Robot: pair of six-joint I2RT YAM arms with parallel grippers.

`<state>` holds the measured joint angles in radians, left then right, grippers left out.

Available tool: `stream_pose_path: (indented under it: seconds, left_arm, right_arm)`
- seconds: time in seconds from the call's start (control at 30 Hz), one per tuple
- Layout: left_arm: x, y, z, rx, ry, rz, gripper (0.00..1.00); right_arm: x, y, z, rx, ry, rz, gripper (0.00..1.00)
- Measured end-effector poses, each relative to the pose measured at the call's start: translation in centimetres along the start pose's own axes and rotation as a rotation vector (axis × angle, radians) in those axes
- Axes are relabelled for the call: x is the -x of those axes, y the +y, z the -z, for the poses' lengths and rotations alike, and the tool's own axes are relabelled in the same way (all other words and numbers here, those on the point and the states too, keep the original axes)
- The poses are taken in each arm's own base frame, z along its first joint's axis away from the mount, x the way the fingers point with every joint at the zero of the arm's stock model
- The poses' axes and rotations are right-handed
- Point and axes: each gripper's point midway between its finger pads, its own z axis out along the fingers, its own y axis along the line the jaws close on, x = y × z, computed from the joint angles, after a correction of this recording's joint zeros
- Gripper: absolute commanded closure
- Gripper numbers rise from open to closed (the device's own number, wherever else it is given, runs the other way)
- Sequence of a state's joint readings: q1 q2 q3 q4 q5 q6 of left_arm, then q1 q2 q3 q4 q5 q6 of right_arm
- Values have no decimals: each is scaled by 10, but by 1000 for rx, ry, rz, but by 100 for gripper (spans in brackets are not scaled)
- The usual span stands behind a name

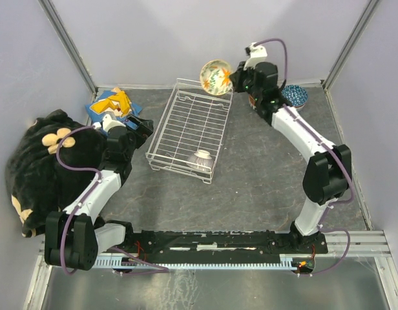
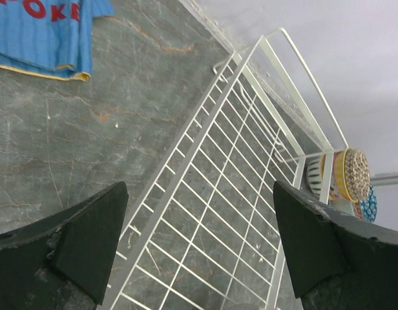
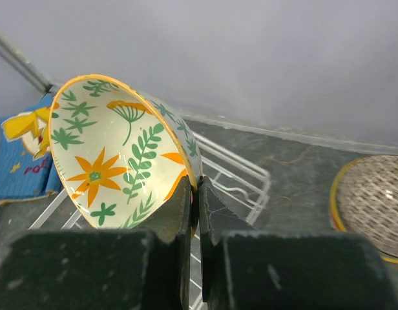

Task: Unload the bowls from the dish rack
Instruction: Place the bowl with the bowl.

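Observation:
I need to move my right gripper to the right in the top view next, then down over the blue bowl (image 1: 295,95) to let go there, because it stands outside the rack (image 1: 186,123).
The white wire dish rack (image 1: 186,123) lies mid-table. One bowl (image 1: 201,159) sits upside down in its near right corner. My right gripper (image 1: 235,80) is shut on the rim of a cream bowl with orange flowers and green leaves (image 3: 108,155). It holds that bowl tilted in the air above the rack's far right corner (image 3: 241,177). A bowl with a blue pattern (image 1: 294,97) stands on the table at the back right; the right wrist view shows a dotted bowl (image 3: 373,200) there. My left gripper (image 2: 199,239) hangs open over the rack's left side (image 2: 231,187), holding nothing.
A black plush toy (image 1: 44,161) fills the left side of the table. A blue and yellow cloth item (image 1: 112,103) lies behind my left arm. Grey walls close in the back and both sides. Past the rack, the left wrist view shows bowls standing upright on the table (image 2: 351,174).

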<state>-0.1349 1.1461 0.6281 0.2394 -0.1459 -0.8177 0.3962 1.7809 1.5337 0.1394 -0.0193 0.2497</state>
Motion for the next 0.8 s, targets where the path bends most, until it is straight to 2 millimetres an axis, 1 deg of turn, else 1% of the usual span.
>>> stream_pose_path:
  seconds: [0.03, 0.13, 0.2, 0.3, 0.4, 0.43, 0.5, 0.6, 0.73, 0.8]
  left_arm:
    - [-1, -1, 0, -5, 9, -1, 1]
    - [-4, -9, -1, -25, 45, -3, 1]
    - [-3, -17, -3, -45, 60, -4, 1]
    - [0, -28, -4, -73, 74, -15, 1]
    - [0, -34, -6, -86, 77, -24, 1]
    - [-1, -35, -6, -87, 79, -26, 1]
    - [-3, -36, -7, -90, 83, -28, 1]
    - [-2, -45, -7, -115, 64, -29, 1]
    - [1, -55, -9, -145, 29, -28, 0]
    - [-1, -54, -14, -141, 28, -29, 0]
  right_arm:
    - [7, -10, 1, -18, 4, -11, 99]
    - [25, -52, 9, -100, 21, -51, 99]
    - [35, -85, 17, -163, 31, -83, 99]
    - [45, -132, 31, -246, 39, -133, 99]
    - [49, -175, 47, -326, 43, -182, 99]
    - [49, -188, 52, -351, 47, -202, 99]
    - [48, -206, 59, -384, 54, -235, 99]
    - [45, -229, 61, -413, 67, -289, 99]
    - [28, -260, 63, -455, 111, -365, 99]
    - [18, -274, 62, -473, 135, -397, 99]
